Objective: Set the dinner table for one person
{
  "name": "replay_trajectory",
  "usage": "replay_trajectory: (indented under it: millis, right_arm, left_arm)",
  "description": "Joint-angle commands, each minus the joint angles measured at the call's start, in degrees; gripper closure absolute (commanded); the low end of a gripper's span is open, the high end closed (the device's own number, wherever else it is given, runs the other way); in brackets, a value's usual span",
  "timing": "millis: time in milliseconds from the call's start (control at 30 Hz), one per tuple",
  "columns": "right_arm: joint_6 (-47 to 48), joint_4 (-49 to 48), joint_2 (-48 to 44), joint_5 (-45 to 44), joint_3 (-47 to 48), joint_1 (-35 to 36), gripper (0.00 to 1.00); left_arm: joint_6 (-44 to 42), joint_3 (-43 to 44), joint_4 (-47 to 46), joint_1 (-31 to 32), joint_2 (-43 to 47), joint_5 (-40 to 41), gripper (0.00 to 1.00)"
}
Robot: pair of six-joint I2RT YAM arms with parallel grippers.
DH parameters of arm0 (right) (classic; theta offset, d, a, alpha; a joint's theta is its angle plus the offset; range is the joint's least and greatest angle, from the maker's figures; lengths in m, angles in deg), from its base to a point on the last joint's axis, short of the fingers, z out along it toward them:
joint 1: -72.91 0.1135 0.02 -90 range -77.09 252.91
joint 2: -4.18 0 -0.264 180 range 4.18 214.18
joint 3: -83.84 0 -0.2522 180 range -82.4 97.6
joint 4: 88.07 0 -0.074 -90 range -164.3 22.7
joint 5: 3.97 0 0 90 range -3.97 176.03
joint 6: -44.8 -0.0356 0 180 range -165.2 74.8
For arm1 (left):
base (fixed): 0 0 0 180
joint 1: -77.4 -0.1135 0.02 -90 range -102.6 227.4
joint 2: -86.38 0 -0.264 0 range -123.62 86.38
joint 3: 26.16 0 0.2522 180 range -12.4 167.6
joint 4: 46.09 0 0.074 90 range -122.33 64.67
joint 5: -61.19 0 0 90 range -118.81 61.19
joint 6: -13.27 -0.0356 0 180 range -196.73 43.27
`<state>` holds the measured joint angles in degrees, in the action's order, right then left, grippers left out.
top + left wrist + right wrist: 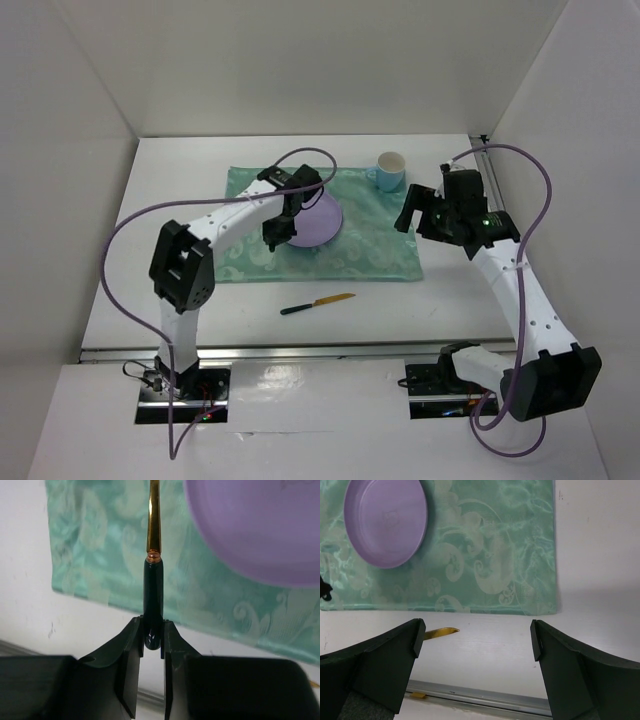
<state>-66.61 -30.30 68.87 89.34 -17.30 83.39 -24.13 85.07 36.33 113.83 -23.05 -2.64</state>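
The knife lies off the mat, so I need to move my right gripper back, to the left in the top view and down onto the knife's dark handle.
The white dinner table holds a teal patterned mat. A purple plate sits on the mat, and it shows in the right wrist view too. My left gripper hovers at the plate's left edge. In the left wrist view it is shut on the dark handle of a gold utensil, whose tip is out of view. A dark-handled gold knife lies on the table in front of the mat. My right gripper is open and empty over the mat's right edge.
A light blue cup stands at the mat's far right corner. A metal rail runs along the table's near edge. White walls enclose the table at the back and on both sides. The knife's gold tip shows beside my right gripper's left finger.
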Motion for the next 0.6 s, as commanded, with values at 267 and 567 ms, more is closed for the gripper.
replay_trajectory:
  millis: [267, 567]
  right_arm:
    - [0.23, 0.46, 3.69, -2.25, 0.2, -0.29, 0.0]
    - [-0.83, -0.06, 4.22, -2.26, -0.59, -0.29, 0.0]
  left_arm:
    - [-24.91, 6.69, -7.3, -11.82, -11.33, -6.57, 1.0]
    - [-26.58, 4.65, -13.2, -13.66, -14.93, -13.87, 1.0]
